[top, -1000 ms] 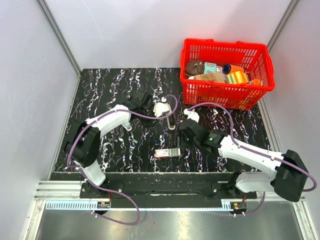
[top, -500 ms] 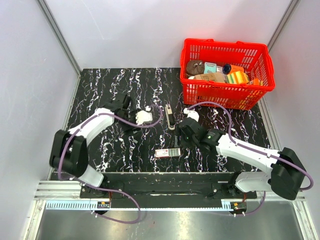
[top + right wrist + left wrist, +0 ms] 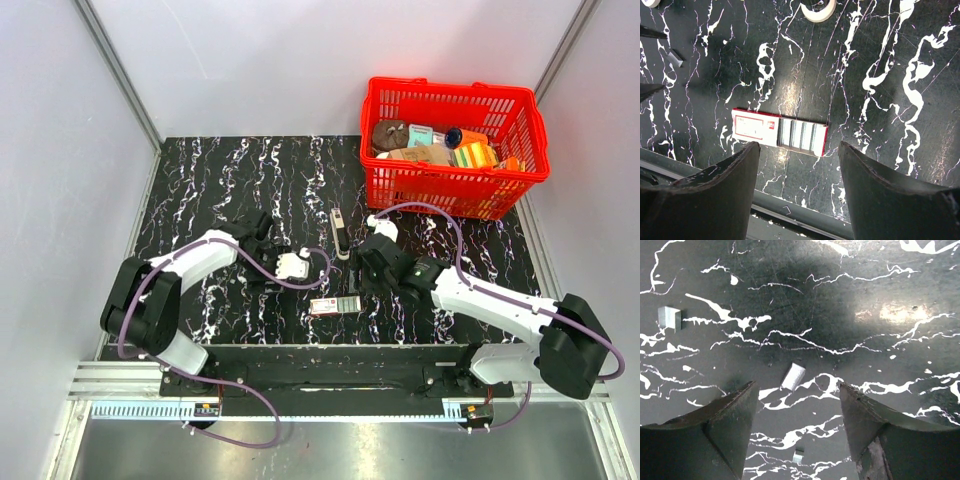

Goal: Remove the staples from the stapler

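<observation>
My left gripper will lower and close on the middle loose staple piece below its open fingers.
The stapler (image 3: 340,232), a slim dark bar with a pale top, lies flat on the black marbled mat, with neither gripper touching it. My left gripper (image 3: 300,268) hangs open to its lower left. In the left wrist view the left gripper (image 3: 798,395) stands just over the mat, nothing between its fingers. Small silvery staple pieces (image 3: 793,376) lie loose beneath it. My right gripper (image 3: 362,280) stands open just right of the stapler's near end. Below the right gripper (image 3: 799,162) lies a red-and-white staple box (image 3: 780,132) with its staple strips showing.
A red basket (image 3: 455,190) full of assorted items stands at the back right of the mat. The staple box (image 3: 334,305) lies close to the mat's near edge (image 3: 805,215). Another loose staple piece (image 3: 668,317) lies to the left.
My left gripper has let go of the stapler, opened, and drawn back to the left and nearer. The right gripper has opened too. The stapler now lies free on the mat.
</observation>
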{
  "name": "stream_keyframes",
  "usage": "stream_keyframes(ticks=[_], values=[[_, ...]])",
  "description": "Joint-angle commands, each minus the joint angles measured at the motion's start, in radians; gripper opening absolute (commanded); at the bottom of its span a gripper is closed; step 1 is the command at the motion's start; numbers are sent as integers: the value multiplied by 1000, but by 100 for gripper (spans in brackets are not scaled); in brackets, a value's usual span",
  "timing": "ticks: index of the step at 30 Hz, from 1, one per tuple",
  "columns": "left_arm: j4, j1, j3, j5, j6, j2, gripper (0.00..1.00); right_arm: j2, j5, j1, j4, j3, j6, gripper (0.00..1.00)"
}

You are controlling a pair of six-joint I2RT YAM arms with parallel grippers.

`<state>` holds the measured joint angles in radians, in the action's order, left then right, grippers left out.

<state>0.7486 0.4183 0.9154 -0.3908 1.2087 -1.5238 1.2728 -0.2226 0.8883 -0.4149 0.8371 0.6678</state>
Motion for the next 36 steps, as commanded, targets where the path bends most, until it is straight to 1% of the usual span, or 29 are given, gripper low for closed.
stream_keyframes(ticks=[1, 7, 9, 11, 14, 18, 22, 30, 36], values=[[-138, 34, -16, 47, 17, -38, 70, -10, -6, -11, 28, 26, -16, 70], [-163, 62, -16, 79, 20, -67, 66, -18, -3, -12, 27, 23, -20, 70], [-163, 63, -18, 87, 22, -67, 63, -21, -3, -14, 28, 20, -19, 70], [-160, 66, -18, 113, 22, -71, 57, -27, 0, -17, 27, 17, -22, 68], [-161, 65, -20, 151, 23, -87, 52, -32, 5, -20, 28, 14, -24, 67], [-201, 65, -26, 187, -14, -93, 51, -38, 6, -22, 27, 8, -24, 66], [-244, 65, 2, 167, -55, -102, 51, -43, 9, -23, 27, 7, -20, 65], [-247, 54, 54, 159, -118, -134, 50, -59, 5, -23, 10, 2, -17, 64], [-160, 16, 80, 93, -117, -96, 51, -67, 11, -25, 5, 0, -22, 64]])
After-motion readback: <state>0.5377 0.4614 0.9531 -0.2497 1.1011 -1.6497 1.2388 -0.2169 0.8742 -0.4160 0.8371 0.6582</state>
